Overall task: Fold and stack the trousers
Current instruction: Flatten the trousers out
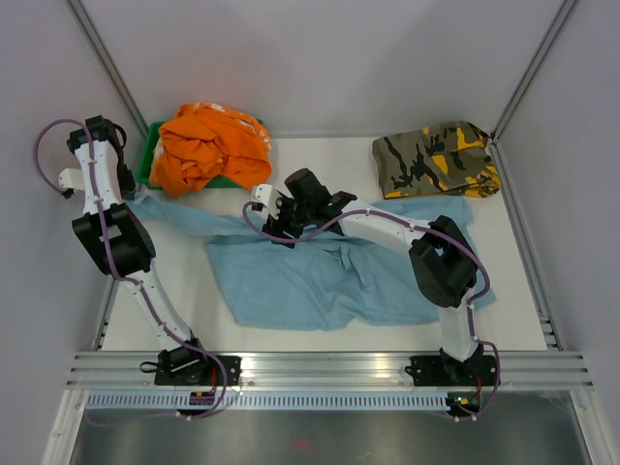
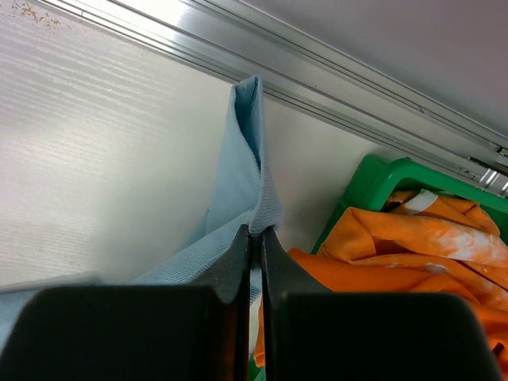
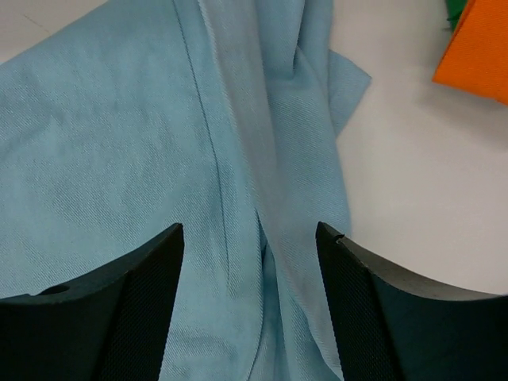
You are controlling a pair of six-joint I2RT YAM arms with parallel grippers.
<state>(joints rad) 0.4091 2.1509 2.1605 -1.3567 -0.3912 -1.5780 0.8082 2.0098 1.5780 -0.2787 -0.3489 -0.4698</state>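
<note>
The leg lies against the green bin, so my left gripper will next pull its end slightly back over bare tabletop and release it.
The light blue trousers [image 1: 320,276] lie spread and rumpled across the middle of the table, one leg stretched toward the far left. My left gripper [image 1: 130,198] is at the far left and is shut on the end of that leg [image 2: 252,178], beside the green bin. My right gripper [image 1: 281,221] is open and hovers low over the trousers' upper edge; in the right wrist view its fingers [image 3: 147,302] straddle a fold of blue cloth [image 3: 262,238] without pinching it.
A green bin [image 1: 153,160] holding an orange garment [image 1: 208,145] stands at the back left, seen close in the left wrist view [image 2: 397,262]. A folded camouflage garment [image 1: 436,160] lies at the back right. Metal frame rails run along the table's sides.
</note>
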